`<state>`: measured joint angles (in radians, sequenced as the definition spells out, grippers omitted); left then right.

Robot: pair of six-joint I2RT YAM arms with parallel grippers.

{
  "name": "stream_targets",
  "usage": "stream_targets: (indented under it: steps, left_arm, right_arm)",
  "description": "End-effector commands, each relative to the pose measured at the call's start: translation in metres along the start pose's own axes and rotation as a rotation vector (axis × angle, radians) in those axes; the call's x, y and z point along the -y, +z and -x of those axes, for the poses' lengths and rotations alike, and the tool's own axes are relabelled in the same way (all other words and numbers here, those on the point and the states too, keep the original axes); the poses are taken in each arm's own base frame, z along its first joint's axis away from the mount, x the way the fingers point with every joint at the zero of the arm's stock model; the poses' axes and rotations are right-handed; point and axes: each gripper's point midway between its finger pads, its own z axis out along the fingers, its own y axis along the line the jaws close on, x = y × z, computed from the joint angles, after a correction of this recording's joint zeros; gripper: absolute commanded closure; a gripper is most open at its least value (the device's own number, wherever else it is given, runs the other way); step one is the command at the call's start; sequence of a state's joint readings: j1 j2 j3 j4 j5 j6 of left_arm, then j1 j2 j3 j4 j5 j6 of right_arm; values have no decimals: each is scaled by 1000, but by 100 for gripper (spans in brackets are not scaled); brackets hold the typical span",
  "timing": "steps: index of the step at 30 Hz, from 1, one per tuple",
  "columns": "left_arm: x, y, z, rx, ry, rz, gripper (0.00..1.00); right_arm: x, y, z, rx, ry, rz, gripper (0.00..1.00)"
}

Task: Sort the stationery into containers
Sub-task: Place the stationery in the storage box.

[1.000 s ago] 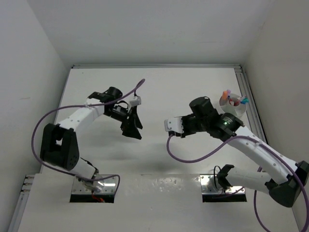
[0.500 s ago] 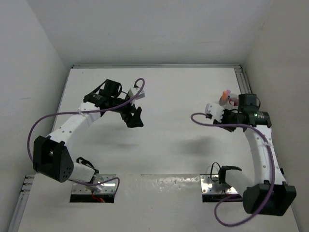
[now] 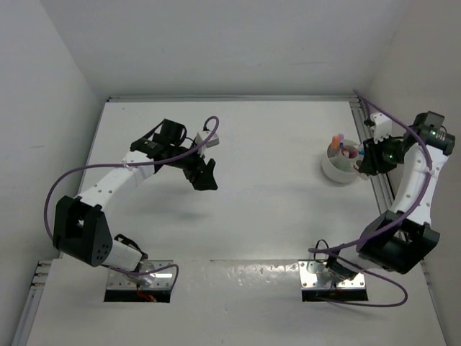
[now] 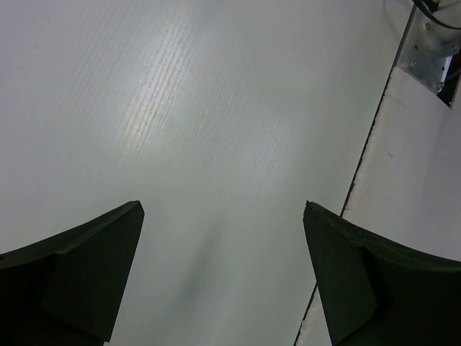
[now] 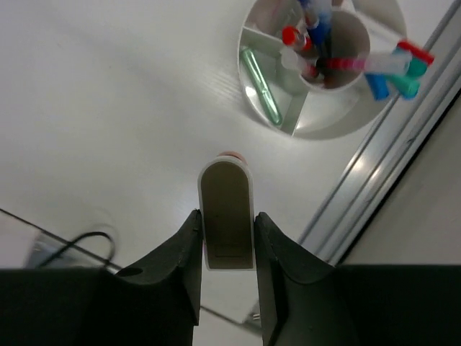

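Observation:
The tub's empty section lies below and outward of my right gripper, so the gripper needs to turn and move outward and down to release the block there.
My right gripper is shut on the small pinkish-brown block, which is white-edged and stands upright between the jaws, above the table just short of the tub. The round white tub has inner dividers. It holds white pens with red, blue and teal caps and a green highlighter. From above, the tub sits at the far right and my right gripper hovers beside it by the wall. My left gripper hangs open over bare table, nothing between its fingers.
An aluminium rail runs along the table's right edge next to the tub, with the side wall right behind it. A purple cable trails from the right arm. Metal mount plates sit at the near edge.
My right arm has swung from mid-table out to the right wall beside the tub, still holding the block. The left arm shifted only slightly, jaws still wide.

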<state>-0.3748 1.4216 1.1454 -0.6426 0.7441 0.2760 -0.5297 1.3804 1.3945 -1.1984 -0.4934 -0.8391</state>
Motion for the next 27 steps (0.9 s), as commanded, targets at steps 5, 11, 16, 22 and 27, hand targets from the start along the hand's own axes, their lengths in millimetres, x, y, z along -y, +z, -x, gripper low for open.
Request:
stream_targets:
  steps: [5, 11, 16, 22, 27]
  left_arm:
    - [6, 4, 6, 39, -22, -12, 0]
    - [7, 4, 4, 61, -38, -14, 0]
    - [2, 2, -2, 56, -54, -4, 0]
    - [-1, 4, -4, 52, -84, -15, 0]
    - [-4, 6, -5, 54, -87, -23, 0]
  right_arm:
    - [-11, -14, 0, -27, 551, 48, 100]
    - [7, -8, -3, -82, 860, 107, 100]
    - [24, -7, -5, -156, 995, 140, 100]
    - [48, 4, -21, -257, 1048, 102, 100]
    - [63, 14, -33, -318, 1060, 40, 100]
